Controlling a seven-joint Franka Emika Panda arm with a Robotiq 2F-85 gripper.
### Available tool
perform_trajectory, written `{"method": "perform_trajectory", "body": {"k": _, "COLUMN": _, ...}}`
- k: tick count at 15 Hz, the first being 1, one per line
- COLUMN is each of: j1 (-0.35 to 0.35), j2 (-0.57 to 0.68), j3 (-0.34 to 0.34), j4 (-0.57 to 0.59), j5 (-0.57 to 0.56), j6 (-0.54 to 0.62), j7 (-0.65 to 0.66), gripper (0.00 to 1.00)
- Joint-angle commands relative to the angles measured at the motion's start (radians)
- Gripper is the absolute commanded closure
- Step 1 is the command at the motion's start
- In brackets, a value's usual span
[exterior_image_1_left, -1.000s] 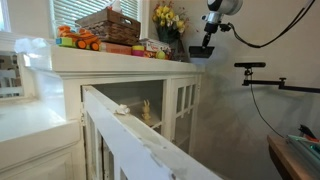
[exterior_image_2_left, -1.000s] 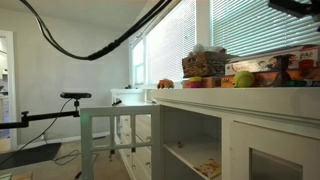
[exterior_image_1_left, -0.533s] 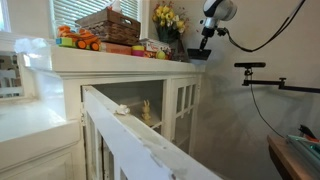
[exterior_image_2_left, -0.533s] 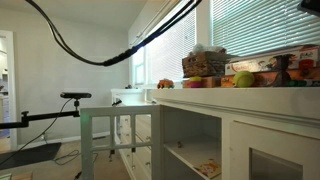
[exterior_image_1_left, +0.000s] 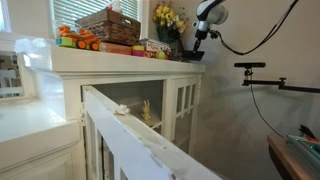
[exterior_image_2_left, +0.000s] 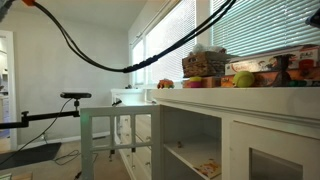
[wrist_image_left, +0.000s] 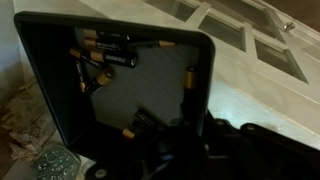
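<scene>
Next, my gripper moves down toward the vase and sets the black tray level on the end of the cabinet top, then releases it, because batteries lie loose inside.
My gripper (exterior_image_1_left: 200, 37) hangs at the end of the white cabinet top, beside a vase of yellow flowers (exterior_image_1_left: 168, 17). It is shut on the rim of a black tray (exterior_image_1_left: 192, 57), which sits level at the cabinet's end. In the wrist view the black tray (wrist_image_left: 205, 60) fills the left and middle of the frame, with several black batteries with orange ends (wrist_image_left: 105, 45) lying loose in it. My dark fingers (wrist_image_left: 185, 135) straddle its near rim. Below the tray lies the white panelled cabinet surface (wrist_image_left: 250, 60). My gripper is out of view in an exterior view that shows only the arm's black cable (exterior_image_2_left: 100, 62).
The white cabinet (exterior_image_1_left: 120, 65) carries a wicker basket (exterior_image_1_left: 108, 25), orange toys (exterior_image_1_left: 75, 40) and boxes. An open cabinet door (exterior_image_1_left: 130, 130) juts forward. A black camera stand (exterior_image_1_left: 255, 67) is at the right. The basket (exterior_image_2_left: 203, 63) and a yellow-green ball (exterior_image_2_left: 243, 79) also show.
My gripper and the black tray have moved left, closer to the flowers and the end of the cabinet top. The arm's cable has swung across.
</scene>
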Motion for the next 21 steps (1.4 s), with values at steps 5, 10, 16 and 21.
{"method": "perform_trajectory", "body": {"k": 5, "j1": -0.050, "j2": 0.104, "j3": 0.057, "j4": 0.160, "j5": 0.001, "j6": -0.041, "j7": 0.009, "gripper": 0.97}}
{"method": "perform_trajectory", "body": {"k": 10, "j1": -0.074, "j2": 0.141, "j3": 0.080, "j4": 0.204, "j5": -0.005, "j6": -0.047, "j7": 0.009, "gripper": 0.97}}
{"method": "perform_trajectory", "body": {"k": 16, "j1": -0.073, "j2": 0.163, "j3": 0.079, "j4": 0.227, "j5": 0.003, "j6": -0.047, "j7": 0.002, "gripper": 0.97}}
{"method": "perform_trajectory", "body": {"k": 21, "j1": -0.071, "j2": 0.164, "j3": 0.081, "j4": 0.224, "j5": 0.001, "j6": -0.047, "j7": -0.001, "gripper": 0.97}}
